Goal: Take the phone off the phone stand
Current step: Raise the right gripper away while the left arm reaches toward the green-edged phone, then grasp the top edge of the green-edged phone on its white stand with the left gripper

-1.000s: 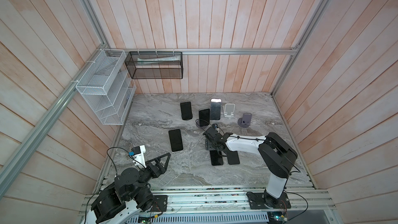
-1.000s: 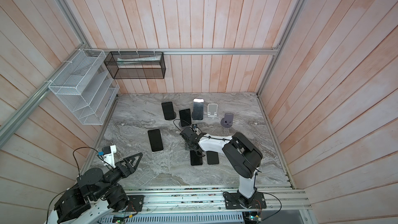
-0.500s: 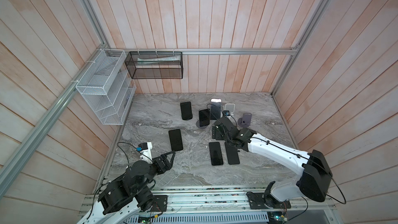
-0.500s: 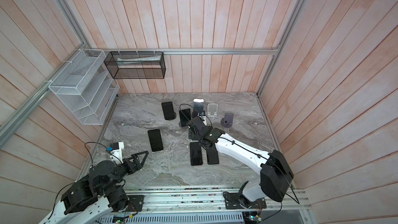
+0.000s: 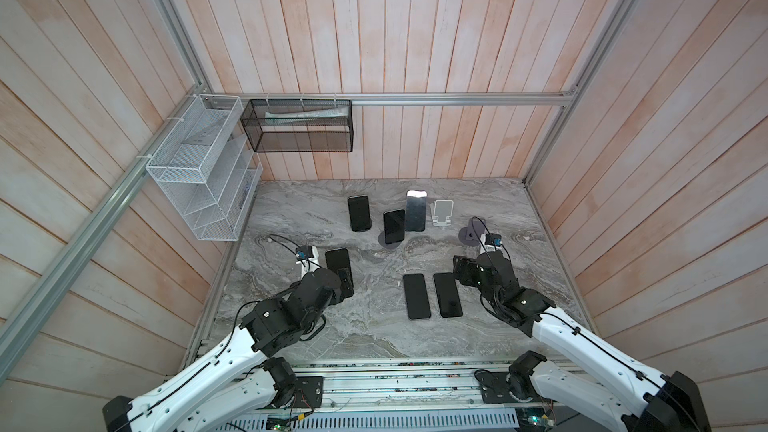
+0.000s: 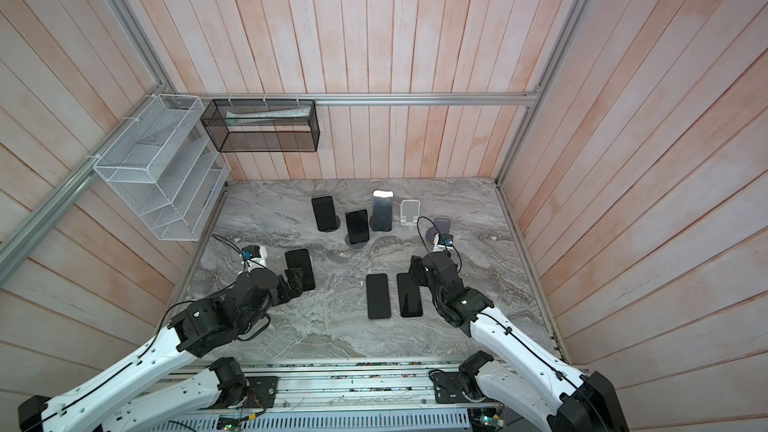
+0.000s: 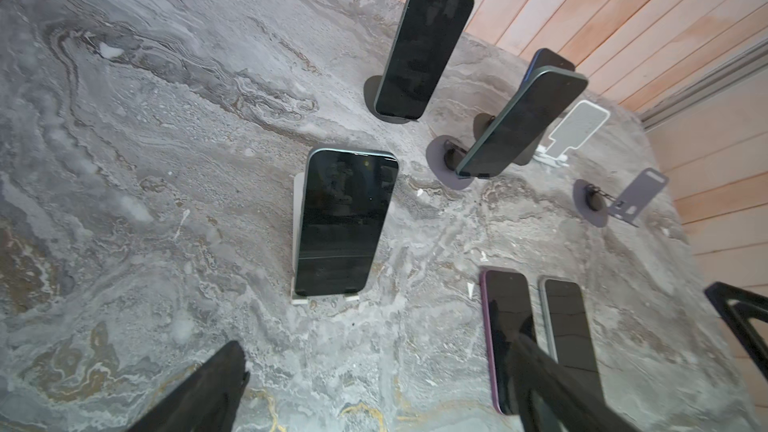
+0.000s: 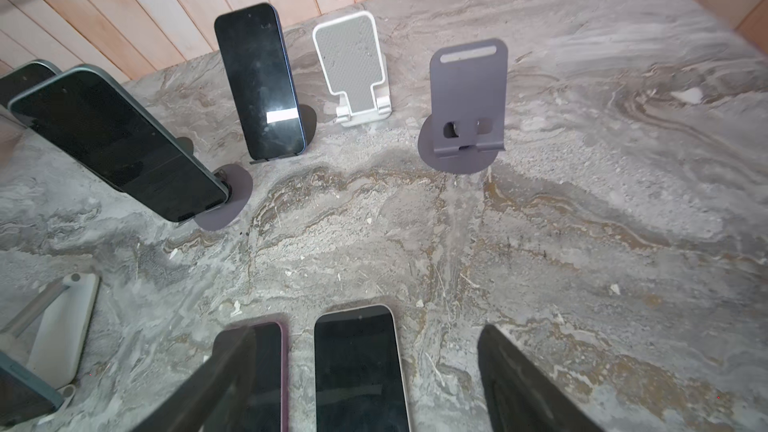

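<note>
The teal-edged phone's top end [image 5: 336,254] [image 7: 353,161] is outward of my left gripper and clear of its white stand, so I will reach outward and tip my fingers down on both sides of it.
Several dark phones lean on stands. One phone [image 7: 345,222] rests on a white phone stand [image 7: 296,243] at the left [image 5: 338,261]; my left gripper [image 7: 382,392] [image 5: 345,281] is open just in front of it, holding nothing. Three more phones [image 5: 359,213] [image 5: 394,226] [image 5: 415,210] stand on round-based stands at the back. My right gripper [image 8: 365,342] [image 5: 459,273] is open and empty, beside and over the far ends of two phones lying flat [image 5: 417,296] [image 5: 447,295].
An empty white stand [image 5: 441,213] and an empty grey stand [image 5: 473,230] sit at the back right. A white wire rack [image 5: 199,176] and a black mesh basket [image 5: 297,126] hang on the walls. Bare marble tabletop [image 5: 374,338] lies toward the front.
My left arm has reached out from the front-left corner up to the phone on the white stand. My right gripper has drawn back from the middle stands toward the right, staying open.
</note>
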`<state>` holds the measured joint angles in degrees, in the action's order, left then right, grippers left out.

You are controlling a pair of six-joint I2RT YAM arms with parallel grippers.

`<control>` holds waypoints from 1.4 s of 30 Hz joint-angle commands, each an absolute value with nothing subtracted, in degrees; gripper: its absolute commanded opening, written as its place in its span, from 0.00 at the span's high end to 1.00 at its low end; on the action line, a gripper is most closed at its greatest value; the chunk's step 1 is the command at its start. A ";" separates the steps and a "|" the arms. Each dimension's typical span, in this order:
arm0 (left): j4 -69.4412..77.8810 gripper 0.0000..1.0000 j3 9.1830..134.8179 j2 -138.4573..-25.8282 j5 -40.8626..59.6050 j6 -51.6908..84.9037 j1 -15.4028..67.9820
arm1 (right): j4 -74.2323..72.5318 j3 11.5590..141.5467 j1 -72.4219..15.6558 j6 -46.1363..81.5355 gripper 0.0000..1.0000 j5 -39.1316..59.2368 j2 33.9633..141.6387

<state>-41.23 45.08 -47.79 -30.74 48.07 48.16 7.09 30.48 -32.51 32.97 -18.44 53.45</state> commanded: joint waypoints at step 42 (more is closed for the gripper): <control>-25.38 0.04 54.84 -84.28 -26.35 33.80 32.41 | -6.42 20.41 -28.13 30.58 0.02 -3.23 54.39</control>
<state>-26.15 54.43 -83.74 -24.75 32.27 32.53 -4.75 21.08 -28.53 30.20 -3.03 54.89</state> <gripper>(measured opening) 0.960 0.978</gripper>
